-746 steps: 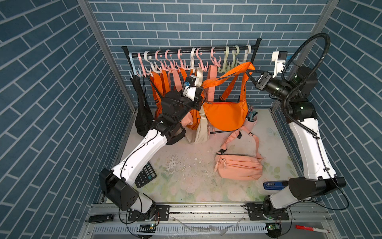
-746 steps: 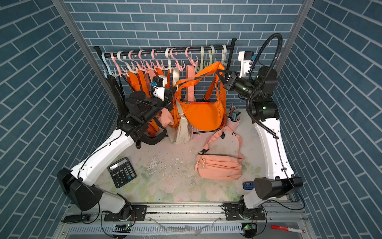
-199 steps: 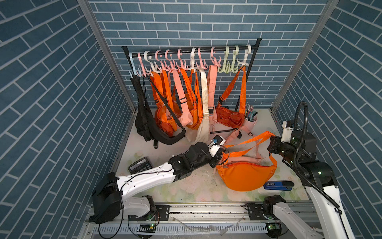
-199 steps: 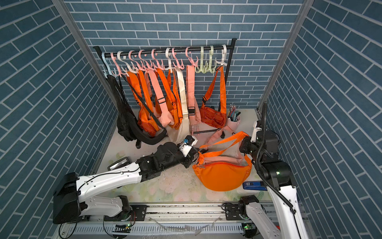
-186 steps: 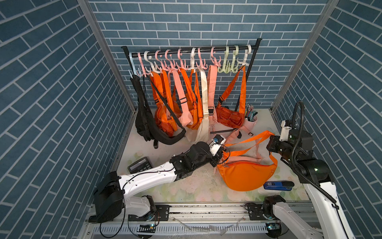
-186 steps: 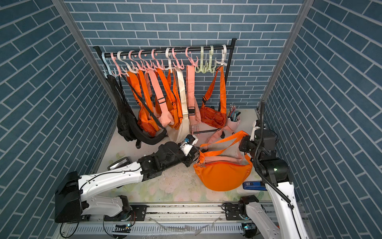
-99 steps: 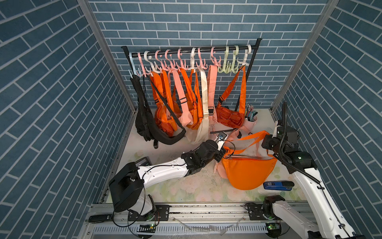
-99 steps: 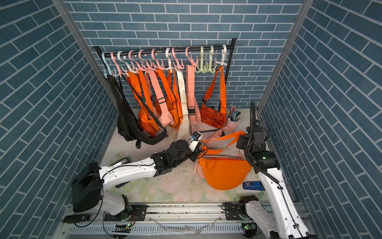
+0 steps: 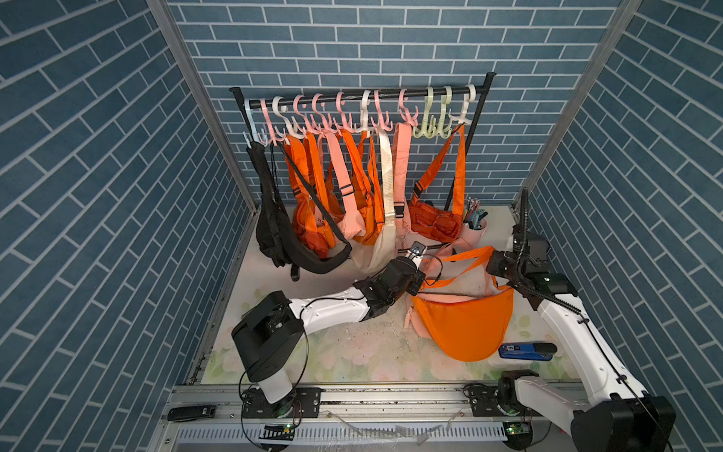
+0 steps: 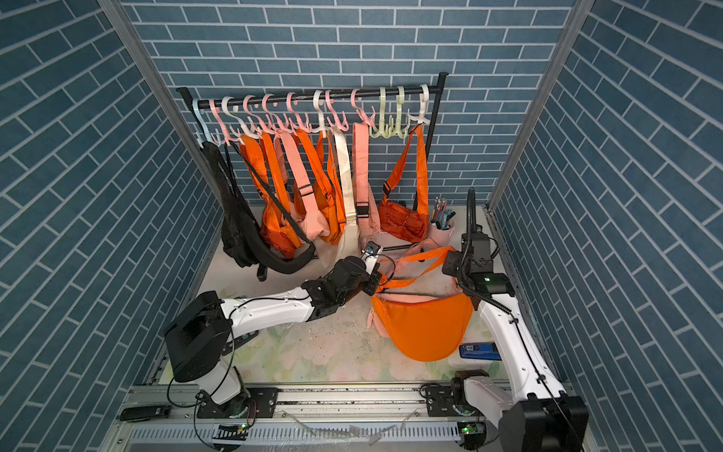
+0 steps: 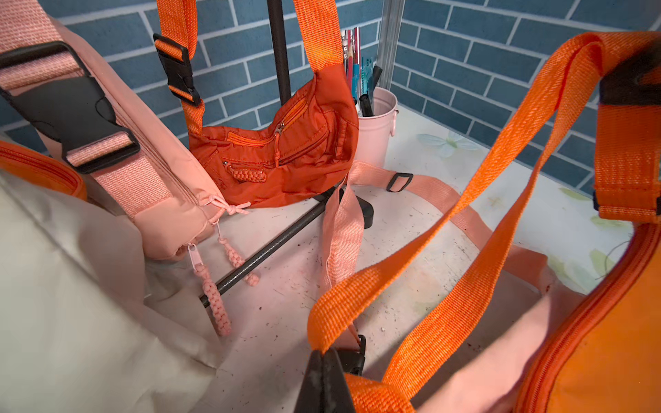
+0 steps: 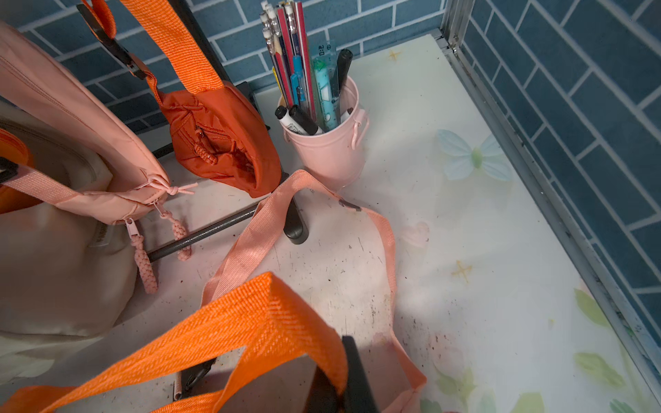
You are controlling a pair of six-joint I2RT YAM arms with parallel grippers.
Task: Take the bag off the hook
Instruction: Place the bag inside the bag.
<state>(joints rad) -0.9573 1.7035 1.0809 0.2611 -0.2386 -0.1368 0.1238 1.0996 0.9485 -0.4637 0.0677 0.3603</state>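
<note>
The left gripper moves down toward the table beside the orange bag next and releases the bag's strap. The bag is off the bar and low over the table.
The bright orange bag (image 9: 465, 325) (image 10: 424, 325) is off the rail, its body low over the table at the front right, on top of a pink bag (image 9: 415, 326). Its orange strap (image 11: 483, 214) (image 12: 250, 314) runs slack between my two grippers. My left gripper (image 9: 420, 283) (image 11: 323, 357) is shut on the strap's left end by a black buckle. My right gripper (image 9: 491, 266) (image 12: 339, 361) is shut on a fold of the strap at the right. The pale green hooks (image 9: 430, 125) on the rail hang bare.
Several orange, pink, cream and black bags (image 9: 274, 235) hang from the rail's other hooks. A small dark orange bag (image 9: 432, 225) hangs at the right end. A pink pen cup (image 9: 475, 229) stands in the back right corner. A blue device (image 9: 526, 350) lies front right. The rack's foot bar (image 11: 272, 250) crosses the floor.
The bag has come down from the rail to the table. In the last second both grippers carried the strap a little toward the back, and the left arm stretched further right.
</note>
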